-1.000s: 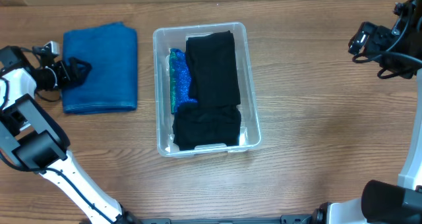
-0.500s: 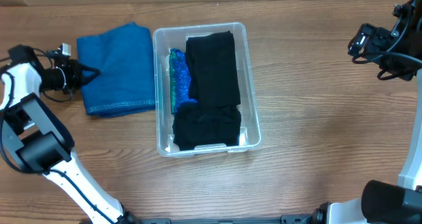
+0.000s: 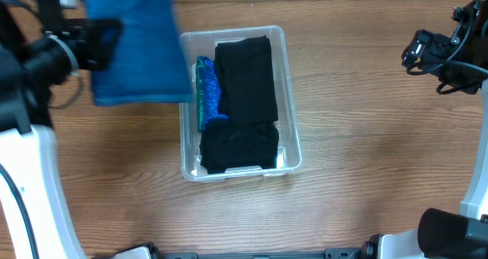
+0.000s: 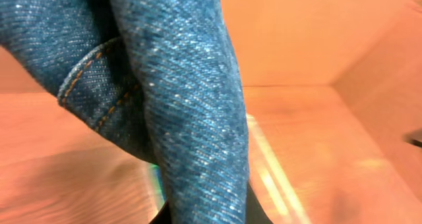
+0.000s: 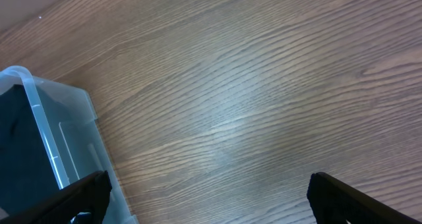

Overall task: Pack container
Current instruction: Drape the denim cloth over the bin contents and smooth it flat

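My left gripper swings to the right in the overhead view next and brings the denim (image 4: 178, 99) down onto the black folded garments, since the denim hangs mostly beside the container.
The container (image 3: 293, 114), a clear plastic bin, stands mid-table. Two black folded garments (image 3: 244, 76) fill most of it, and a glittery blue-green item (image 3: 206, 91) lies along its left wall. My left gripper (image 3: 103, 38) is raised high above the table's left side and is shut on a folded blue denim garment (image 3: 137, 46). The denim hangs over the bin's upper-left corner. In the left wrist view the denim (image 4: 178, 99) fills the space between my fingers. My right gripper (image 5: 208, 191) is open over bare wood, to the right of the container's corner (image 5: 66, 138).
The wooden table (image 3: 366, 137) stretches out to the right of the bin. A cardboard-coloured wall (image 4: 297, 33) runs along the far edge. The right arm (image 3: 442, 53) hovers at the far right.
My left gripper shut on the denim, dragged it right toward the bin, then lifted it off the table. The right arm has not moved.
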You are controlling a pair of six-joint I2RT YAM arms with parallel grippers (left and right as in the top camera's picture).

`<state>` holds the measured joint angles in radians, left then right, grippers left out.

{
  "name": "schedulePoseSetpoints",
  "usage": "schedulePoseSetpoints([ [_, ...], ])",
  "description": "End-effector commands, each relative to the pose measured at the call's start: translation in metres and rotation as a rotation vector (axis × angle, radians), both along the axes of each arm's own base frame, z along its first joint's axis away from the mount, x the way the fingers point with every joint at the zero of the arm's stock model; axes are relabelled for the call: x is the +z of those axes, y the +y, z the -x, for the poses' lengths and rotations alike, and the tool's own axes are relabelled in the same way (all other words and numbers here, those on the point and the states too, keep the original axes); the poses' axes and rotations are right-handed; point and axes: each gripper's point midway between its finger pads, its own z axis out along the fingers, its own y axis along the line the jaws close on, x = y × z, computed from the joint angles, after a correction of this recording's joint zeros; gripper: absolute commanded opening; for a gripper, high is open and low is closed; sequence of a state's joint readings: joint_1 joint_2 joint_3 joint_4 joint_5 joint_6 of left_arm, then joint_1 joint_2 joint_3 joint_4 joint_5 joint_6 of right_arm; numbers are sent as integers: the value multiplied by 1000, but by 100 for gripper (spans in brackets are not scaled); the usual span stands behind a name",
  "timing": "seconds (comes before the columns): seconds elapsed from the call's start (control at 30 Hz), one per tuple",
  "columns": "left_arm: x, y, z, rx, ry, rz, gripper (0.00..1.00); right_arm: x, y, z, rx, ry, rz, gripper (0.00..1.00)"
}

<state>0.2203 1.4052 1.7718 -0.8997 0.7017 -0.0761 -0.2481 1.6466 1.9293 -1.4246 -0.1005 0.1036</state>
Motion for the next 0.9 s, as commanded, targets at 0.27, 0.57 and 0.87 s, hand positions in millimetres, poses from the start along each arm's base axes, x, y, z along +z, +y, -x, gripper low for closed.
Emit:
schedulePoseSetpoints([
  [0.27, -22, -128, 3, 154, 215, 117, 4, 4, 2, 3, 7, -6, -2, 100],
  [0.57, -102, -194, -22, 97, 405, 53, 4, 3, 2, 5, 7, 0, -4, 100],
  [0.87, -136, -194, -22, 70, 471, -52, 4, 3, 2, 5, 7, -1, -3, 100],
])
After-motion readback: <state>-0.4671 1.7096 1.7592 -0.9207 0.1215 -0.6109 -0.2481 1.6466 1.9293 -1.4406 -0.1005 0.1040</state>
